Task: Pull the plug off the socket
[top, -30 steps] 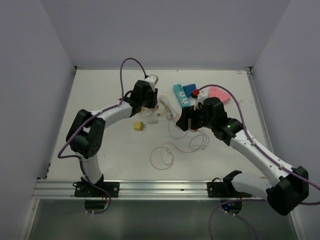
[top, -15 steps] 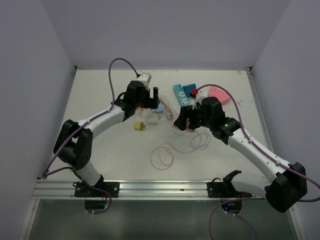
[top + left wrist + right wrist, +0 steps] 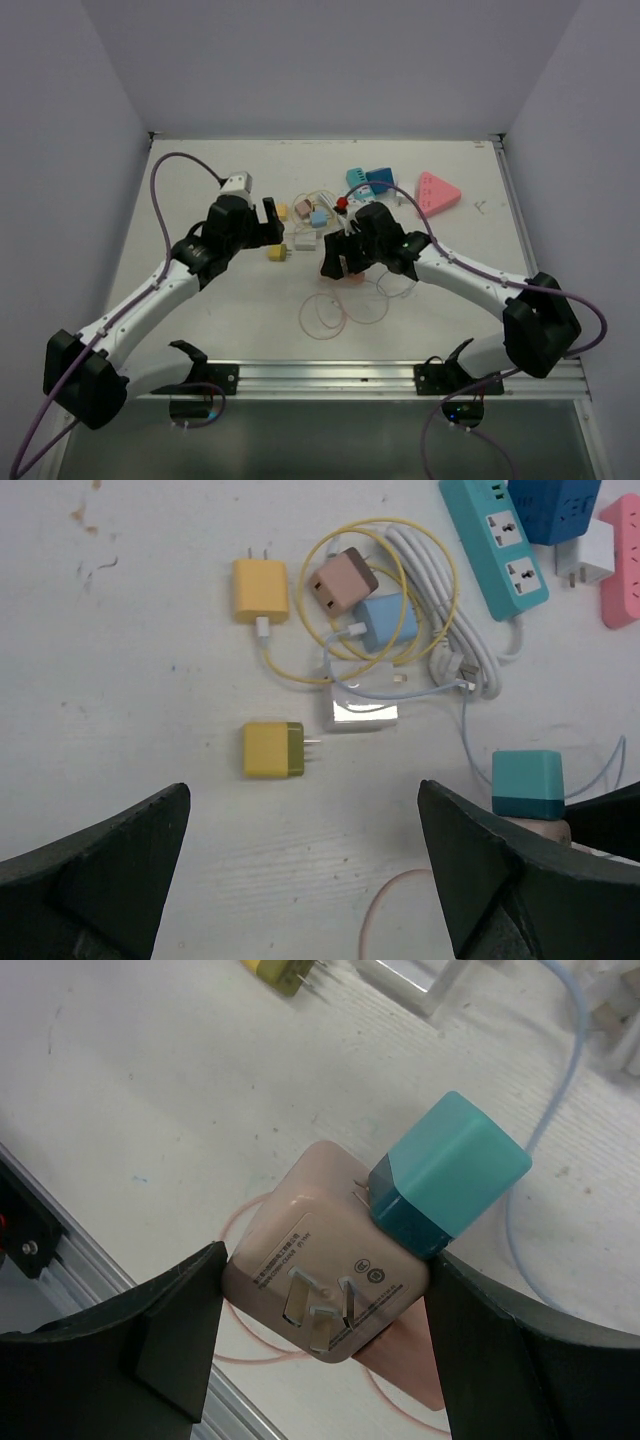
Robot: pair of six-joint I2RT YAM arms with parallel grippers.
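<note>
My right gripper lowers next, shifting to the left in the top view, and sets the socket (image 3: 310,1260) near the yellow charger, since bare table lies open there.
In the right wrist view, my right gripper (image 3: 325,1295) is shut on a pale pink cube socket (image 3: 310,1260), its own pins facing the camera. A teal plug (image 3: 455,1175) sticks out of the socket's upper right side, with a sliver of its prongs showing at the joint. From above, the right gripper (image 3: 338,262) hangs over the table's middle. My left gripper (image 3: 270,222) stands open and empty to the left of it. Its wrist view shows the gripper (image 3: 305,880) spread wide over bare table, with the teal plug (image 3: 528,783) at its right finger's edge.
A yellow charger (image 3: 272,750) lies just ahead of the left fingers. Beyond it are an orange charger (image 3: 260,588), small pink and blue cubes in coiled cables (image 3: 440,600), and a teal power strip (image 3: 495,542). A pink triangular strip (image 3: 436,193) sits back right. Pink cable loops (image 3: 322,313) lie near.
My left gripper has opened wide and drawn back to the left, away from the plug. My right arm has carried the socket with the teal plug leftward and nearer.
</note>
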